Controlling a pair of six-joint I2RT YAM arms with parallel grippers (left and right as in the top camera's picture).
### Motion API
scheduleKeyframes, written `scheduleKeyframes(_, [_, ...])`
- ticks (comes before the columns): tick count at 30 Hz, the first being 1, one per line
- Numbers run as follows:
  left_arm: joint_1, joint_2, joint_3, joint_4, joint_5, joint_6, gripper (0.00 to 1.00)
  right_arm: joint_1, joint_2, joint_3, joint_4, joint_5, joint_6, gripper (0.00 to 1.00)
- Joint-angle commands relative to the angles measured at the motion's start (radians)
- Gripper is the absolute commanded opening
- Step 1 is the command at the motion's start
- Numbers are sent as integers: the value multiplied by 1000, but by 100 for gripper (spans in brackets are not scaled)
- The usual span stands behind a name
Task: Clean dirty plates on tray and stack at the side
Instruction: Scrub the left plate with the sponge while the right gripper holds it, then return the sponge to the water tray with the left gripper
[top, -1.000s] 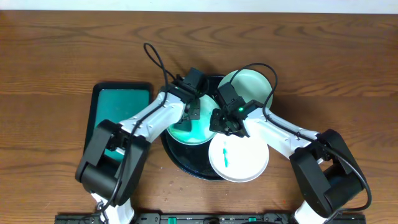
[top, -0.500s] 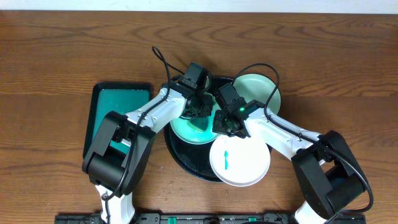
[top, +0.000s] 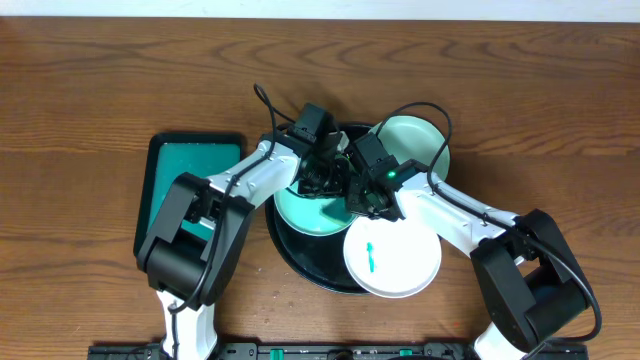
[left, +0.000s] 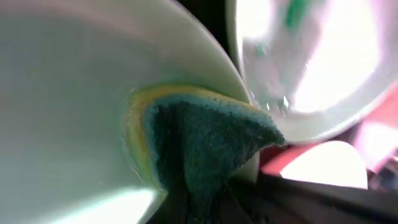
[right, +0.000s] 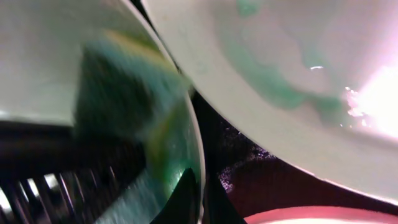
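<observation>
The rectangular black tray's teal inside is open, so next my left gripper should rise off the mint plate (top: 296, 212), swing over the tray, and lower and release the sponge there.
The round black tray (top: 300, 258) lies mid-table with three plates on or over it. A mint plate (top: 296, 212) sits tilted at its left. My left gripper (top: 325, 182) is shut on a green-and-yellow sponge (left: 199, 143) that presses on this plate's inner face (left: 62, 93). My right gripper (top: 364, 205) is shut on the same plate's rim (right: 198, 155), one finger on each side. A white plate (top: 395, 262) with a teal smear overhangs the tray's front right. A pale-mint plate (top: 418, 148) lies at the back right.
A rectangular black tray with a teal inside (top: 185, 185) lies left of the round tray, under the left arm. Both arms cross over the round tray, with cables looping above them. Bare wooden table (top: 100, 80) surrounds everything.
The left gripper has slid the sponge to the right across the mint plate, toward the right gripper. The white smeared plate has shifted slightly right.
</observation>
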Motion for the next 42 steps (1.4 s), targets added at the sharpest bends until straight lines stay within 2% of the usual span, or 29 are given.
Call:
scheduleKeyframes(1, [-23, 46, -32, -48, 234, 14, 7, 9, 19, -25, -9, 13, -26, 1])
scheduleKeyframes(4, [2, 46, -32, -85, 136, 4, 7, 9, 19, -25, -8, 13, -18, 1])
scheduleKeyframes(8, [59, 46, -32, -173, -138, -54, 7, 9, 19, -25, -10, 13, -18, 1])
scheduleKeyframes(13, [175, 45, -32, -303, -284, -60, 7, 9, 19, -25, -12, 13, -17, 1])
scheduleKeyframes(18, [253, 42, -16, -357, -344, -53, 7, 9, 19, -25, -11, 13, -15, 1])
scheduleKeyframes(24, [253, -8, 29, -373, -350, -23, 7, 9, 19, -25, -11, 13, -15, 1])
scheduleKeyframes(36, [190, -304, 56, -404, -363, -21, 7, 9, 19, -25, -16, 5, -15, 1])
scheduleKeyframes(42, [255, -380, 56, -537, -673, -50, 7, 9, 19, -25, -35, 5, -24, 1])
